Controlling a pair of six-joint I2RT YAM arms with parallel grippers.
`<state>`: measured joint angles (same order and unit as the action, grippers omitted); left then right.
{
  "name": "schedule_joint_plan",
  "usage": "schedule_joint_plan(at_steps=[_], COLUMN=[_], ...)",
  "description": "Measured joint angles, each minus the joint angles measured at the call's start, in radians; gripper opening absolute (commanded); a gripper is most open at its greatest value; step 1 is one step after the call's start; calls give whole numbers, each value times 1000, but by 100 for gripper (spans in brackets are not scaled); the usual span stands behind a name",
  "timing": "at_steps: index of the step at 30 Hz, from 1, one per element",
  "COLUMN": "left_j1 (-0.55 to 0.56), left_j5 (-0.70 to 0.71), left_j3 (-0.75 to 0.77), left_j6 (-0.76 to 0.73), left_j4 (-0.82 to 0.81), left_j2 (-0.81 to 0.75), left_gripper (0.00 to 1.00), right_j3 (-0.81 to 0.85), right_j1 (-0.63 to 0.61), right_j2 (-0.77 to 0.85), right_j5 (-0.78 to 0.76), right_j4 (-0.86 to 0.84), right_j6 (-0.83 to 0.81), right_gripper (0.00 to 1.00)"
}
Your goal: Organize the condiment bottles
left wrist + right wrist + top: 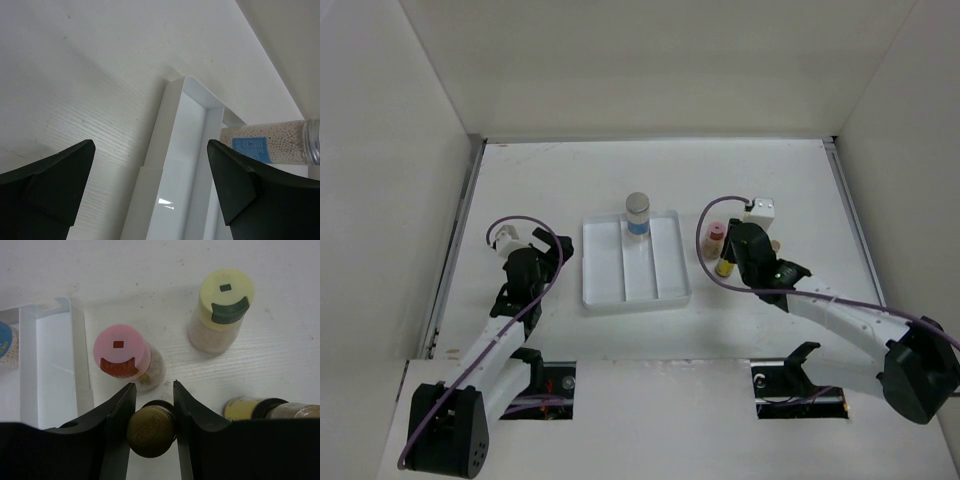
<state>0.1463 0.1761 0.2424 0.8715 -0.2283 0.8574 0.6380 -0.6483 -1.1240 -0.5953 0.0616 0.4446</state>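
Next, my right gripper raises the bottle across, lowers it beside the jar and releases, since the nearest empty compartment lies to my gripper's left in the top view.
My right gripper [154,389] is shut on the dark gold cap of a slim yellow bottle [151,430]; both jaws press against the cap. A pink-capped brownish bottle [121,352] stands just beyond the left finger. A cream-capped bottle [226,295] stands farther off to the right. A second slim yellow dark-capped bottle [250,407] shows at the right finger. The grey-lidded jar with the blue label [638,215] stands at the far end of the white tray's [670,290] middle compartment. My left gripper [552,252] is open and empty, left of the tray.
In the left wrist view the tray's left wall [165,130] runs between the open fingers, with the jar [270,142] beyond. White walls enclose the table on three sides. A small white box [761,210] sits above the right gripper.
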Motion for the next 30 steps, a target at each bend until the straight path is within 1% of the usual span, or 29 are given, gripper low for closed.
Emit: schedule_joint_plan(at_steps=[4, 9, 12, 14, 17, 24, 30], left_j1=[0, 1, 1, 1, 5, 6, 5], left_j5=[0, 0, 0, 1, 3, 5, 4], left_j3=[0, 0, 0, 0, 0, 0, 0], left_j6=[0, 0, 0, 0, 0, 0, 0], left_j4=[1, 1, 0, 1, 1, 1, 0], left_j2=[-2, -3, -3, -3, -3, -3, 0], left_gripper=[100, 100, 100, 100, 100, 100, 100], right_j3=[0, 25, 89, 138, 222, 374, 448], right_j1=[-6, -49, -87, -107, -126, -124, -103], right_j2=[39, 136, 111, 53, -84, -386, -558], right_j5=[-15, -46, -34, -18, 14, 90, 123], right_j4=[45, 92, 78, 42, -33, -180, -254], right_j6=[9, 0, -14, -31, -64, -127, -146], right_gripper=[23, 24, 25, 25, 25, 25, 26])
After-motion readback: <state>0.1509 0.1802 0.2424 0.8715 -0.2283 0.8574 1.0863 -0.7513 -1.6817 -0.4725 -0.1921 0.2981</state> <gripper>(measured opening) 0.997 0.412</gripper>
